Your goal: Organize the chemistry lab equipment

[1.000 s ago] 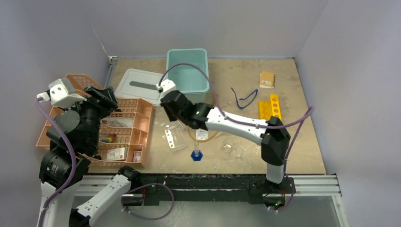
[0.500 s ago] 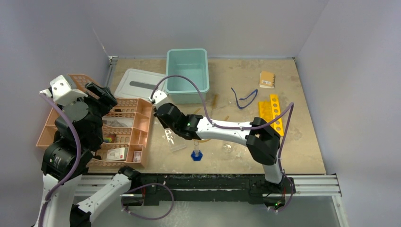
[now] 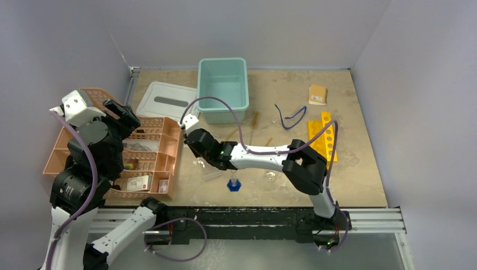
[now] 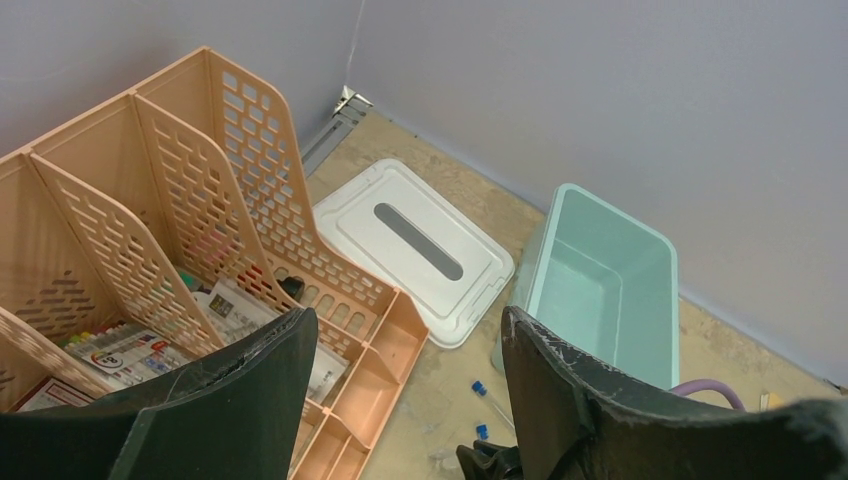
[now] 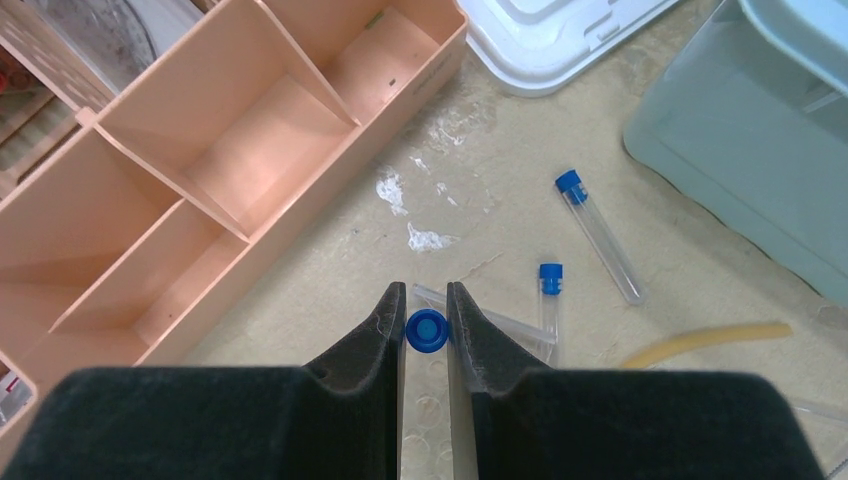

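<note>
I will next lower the upright blue-capped tube with my right gripper into the clear rack's far end (image 5: 431, 385) and release it there, since round holes show open.
My right gripper (image 5: 427, 330) is down at the table beside the peach tray, and its jaws press both sides of a blue-capped tube (image 5: 427, 331) seen end-on. Two more blue-capped tubes (image 5: 597, 235) (image 5: 550, 300) lie just beyond it, with amber tubing (image 5: 700, 340) to the right. In the top view the right gripper (image 3: 198, 149) is left of the blue-based cylinder (image 3: 234, 183) and the glass dish (image 3: 270, 175). The blue-framed glasses (image 3: 291, 116) lie at the back right. My left gripper (image 4: 405, 315) is open and empty, high above the peach trays (image 3: 152, 163).
A teal bin (image 3: 223, 89) stands at the back with its white lid (image 3: 164, 101) to the left. A yellow rack (image 3: 322, 132) and a brown notebook (image 3: 318, 94) lie at the right. The peach tray's near compartments (image 5: 270, 130) hold small boxes.
My right arm has swung left and down, bringing its gripper low next to the peach tray. My left arm has shifted slightly and stays raised.
</note>
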Controlling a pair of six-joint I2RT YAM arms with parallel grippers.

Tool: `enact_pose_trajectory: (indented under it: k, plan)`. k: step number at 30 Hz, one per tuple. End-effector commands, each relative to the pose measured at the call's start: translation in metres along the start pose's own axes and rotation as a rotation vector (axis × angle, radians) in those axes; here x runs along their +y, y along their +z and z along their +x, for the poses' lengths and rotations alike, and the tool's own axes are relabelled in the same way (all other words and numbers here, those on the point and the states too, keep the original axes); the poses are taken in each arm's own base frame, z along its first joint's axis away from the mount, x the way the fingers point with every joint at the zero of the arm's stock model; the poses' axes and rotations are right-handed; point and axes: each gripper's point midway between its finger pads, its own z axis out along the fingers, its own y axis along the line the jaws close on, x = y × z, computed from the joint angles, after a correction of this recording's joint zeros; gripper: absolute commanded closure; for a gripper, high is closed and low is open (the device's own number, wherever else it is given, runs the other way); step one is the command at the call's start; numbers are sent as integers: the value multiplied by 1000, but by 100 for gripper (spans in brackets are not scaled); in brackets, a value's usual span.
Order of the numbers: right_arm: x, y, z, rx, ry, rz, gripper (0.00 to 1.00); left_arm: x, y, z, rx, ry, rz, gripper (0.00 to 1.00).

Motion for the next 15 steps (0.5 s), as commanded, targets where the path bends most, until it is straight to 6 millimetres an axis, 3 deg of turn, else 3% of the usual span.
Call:
enact_pose_trajectory:
  k: [1,15]
  plan:
    - [3,0,-12,-48,52,-14,89,-2,0,-3,-21,-47,9,33]
    - [6,11,11,-26,23,-25,86,1,1,6,-4,-40,4,33]
